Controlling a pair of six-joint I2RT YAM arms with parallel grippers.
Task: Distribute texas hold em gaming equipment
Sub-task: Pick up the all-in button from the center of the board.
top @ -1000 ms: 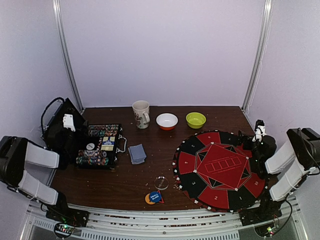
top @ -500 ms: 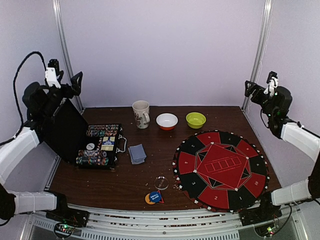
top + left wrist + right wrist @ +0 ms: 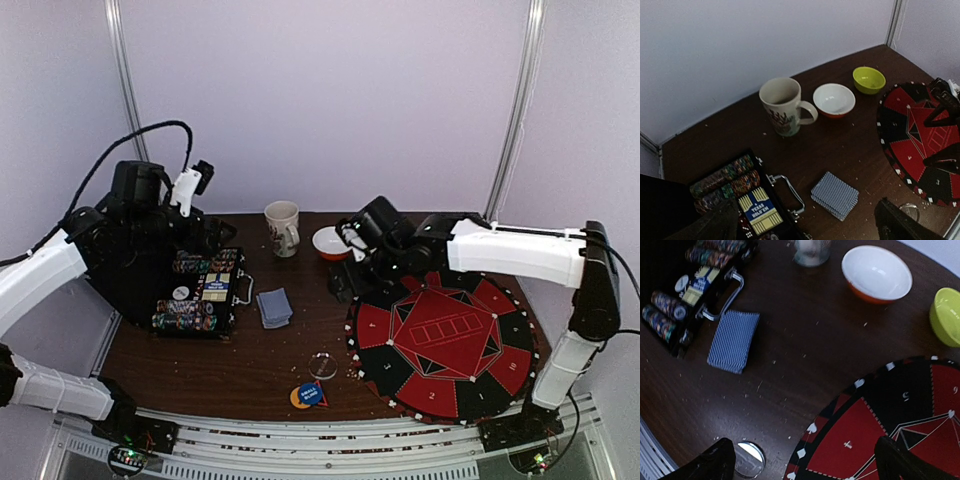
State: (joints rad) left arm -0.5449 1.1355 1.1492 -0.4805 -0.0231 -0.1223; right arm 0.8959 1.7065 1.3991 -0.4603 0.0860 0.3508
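The rim of the clear round disc (image 3: 322, 365) (image 3: 749, 459) is below my right gripper and back from it. My right gripper will next move its open fingers back and down, so that they are on both sides of it.
A blue-grey-backed deck of cards (image 3: 274, 306) (image 3: 835, 195) (image 3: 734, 341) lies on the table beside the open black case (image 3: 200, 290) (image 3: 735, 185) (image 3: 685, 290), which holds rows of poker chips. Near the front edge lie an orange and a blue disc (image 3: 305, 396) and a red-edged black triangular marker (image 3: 319, 392), with a clear round disc (image 3: 322, 365) (image 3: 749, 459) behind them. My left gripper (image 3: 215, 240) (image 3: 805, 227) hovers open above the case. My right gripper (image 3: 348, 268) (image 3: 807, 460) hangs open and empty above the table between deck and mat.
A round red-and-black felt mat (image 3: 440, 340) (image 3: 920, 135) (image 3: 900, 425) covers the right half. At the back stand a cream mug (image 3: 283, 228) (image 3: 782, 105), a white bowl (image 3: 328, 241) (image 3: 834, 99) (image 3: 877, 272) and a green bowl (image 3: 869, 79) (image 3: 946, 315). Side posts frame the table.
Both arms came down from raised poses at the sides. The left swung in over the case; the right reached left across the mat toward the white bowl. Both stayed open.
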